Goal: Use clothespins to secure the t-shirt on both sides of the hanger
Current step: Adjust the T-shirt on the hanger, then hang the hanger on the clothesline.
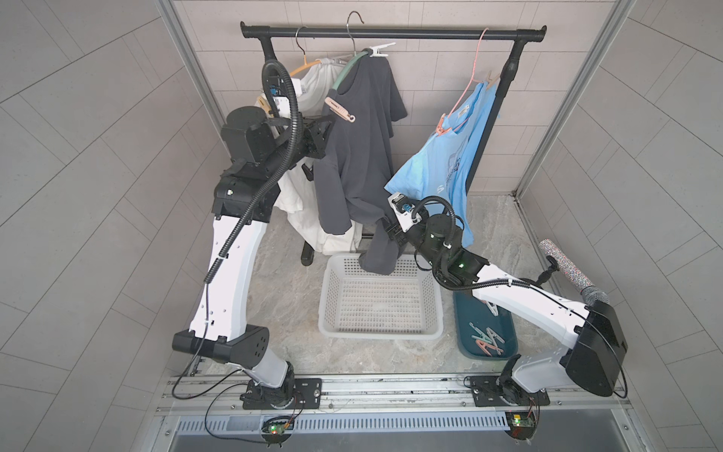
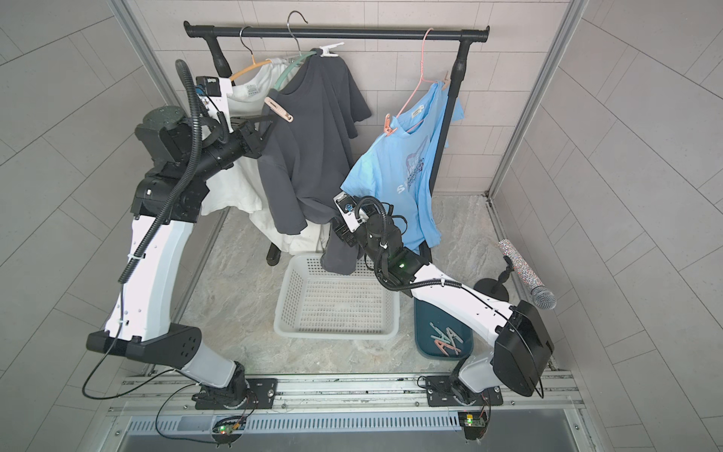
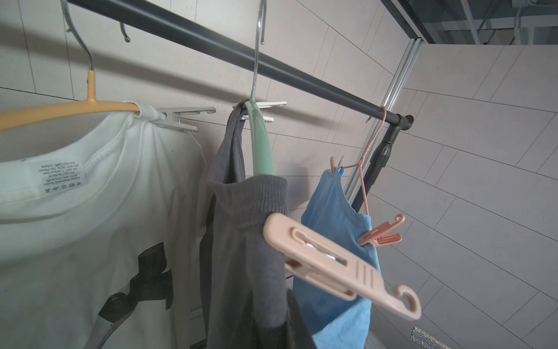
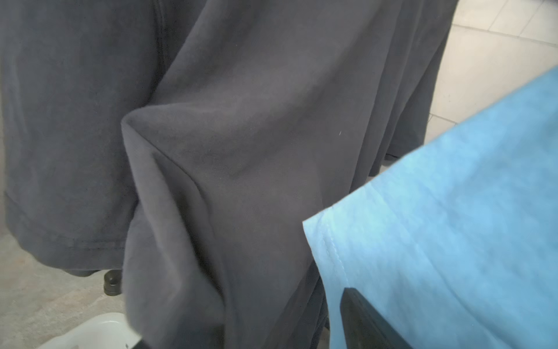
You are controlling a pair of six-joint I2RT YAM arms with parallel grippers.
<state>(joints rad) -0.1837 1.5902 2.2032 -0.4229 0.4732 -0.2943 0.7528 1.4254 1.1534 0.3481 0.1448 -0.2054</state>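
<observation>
My left gripper moves down and toward the blue shirt next, releasing the grey t-shirt's fold below the peach pin (image 1: 332, 131) (image 3: 264, 305), as the green hanger's hook stands high over the bar.
A dark grey t-shirt (image 1: 360, 148) (image 2: 305, 148) hangs on a green hanger (image 1: 344, 74) (image 3: 261, 145). A white clothespin (image 1: 379, 50) (image 3: 265, 105) clips its far shoulder. On the near shoulder sits a peach clothespin (image 1: 339, 109) (image 2: 278, 108) (image 3: 332, 263). My left gripper (image 1: 330, 120) (image 2: 274, 117) (image 3: 287, 326) is just below the peach pin, shut on a fold of the t-shirt, with a finger showing on each side of the fold. Low down, my right gripper (image 1: 385, 231) (image 2: 336, 231) (image 4: 244, 320) stands open against the shirt's lower part, with cloth (image 4: 241, 151) hanging between its fingers.
On the black rail (image 1: 391, 33) a white shirt (image 1: 313, 78) hangs to the left and a blue shirt (image 1: 450, 156) to the right, both pinned. Below stands a white basket (image 1: 324, 297). A teal tray (image 1: 504, 321) holds spare clothespins (image 1: 487, 340). A microphone (image 1: 567, 270) stands at the right.
</observation>
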